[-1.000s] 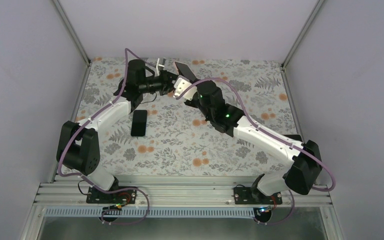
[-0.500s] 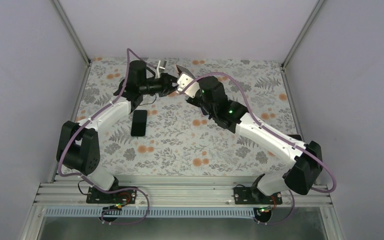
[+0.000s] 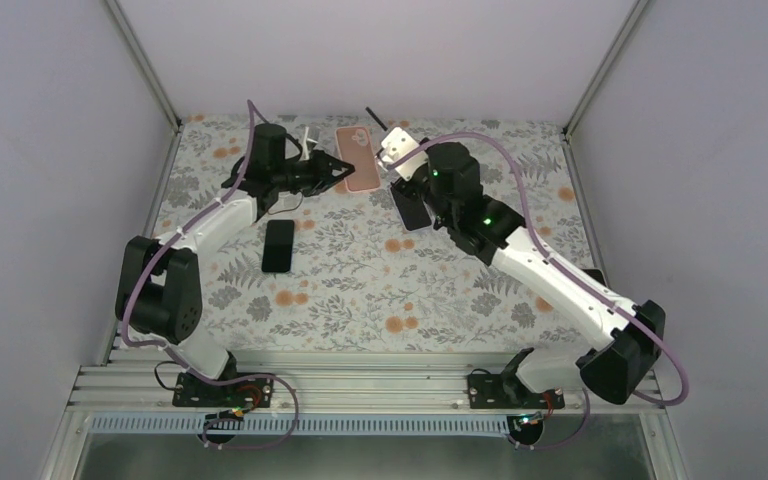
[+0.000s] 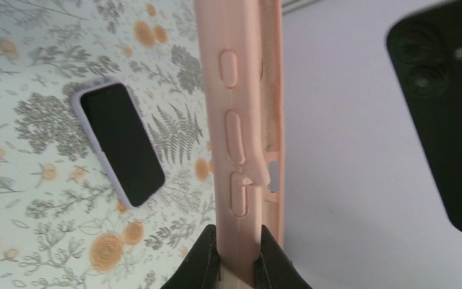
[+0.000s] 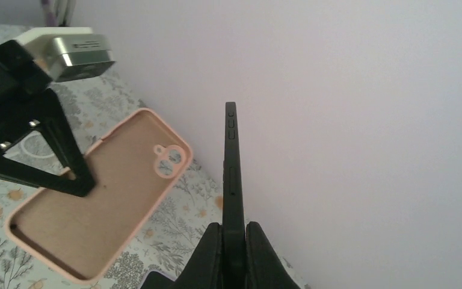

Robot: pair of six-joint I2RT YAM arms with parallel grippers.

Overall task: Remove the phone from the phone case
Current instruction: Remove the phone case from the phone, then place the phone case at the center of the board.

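The pink case (image 3: 357, 158) is already empty. My left gripper will next go down toward the left in the top view and let go of the case on the bare floral table.
My left gripper (image 3: 343, 168) (image 4: 239, 250) is shut on the edge of the empty pink phone case (image 3: 357, 158) (image 4: 237, 120) and holds it above the far table. The right wrist view shows the case's hollow inside (image 5: 96, 211) with its camera cut-out. My right gripper (image 3: 388, 135) (image 5: 233, 241) is shut on the bare black phone (image 5: 233, 168), which is edge-on there and reaches toward the back wall. The phone's back with its two lenses shows in the left wrist view (image 4: 445, 120). Phone and case are apart, side by side in the air.
A second phone in a lilac case (image 3: 279, 245) (image 4: 120, 144) lies screen-up on the floral table just right of centre. A dark flat rectangle (image 3: 412, 208) lies under my right wrist. The back wall (image 5: 367, 120) is close behind both grippers.
The two grippers were together on the cased phone. Now the right gripper has drawn back to the right with the black phone, and the pink case stays empty in the left gripper.
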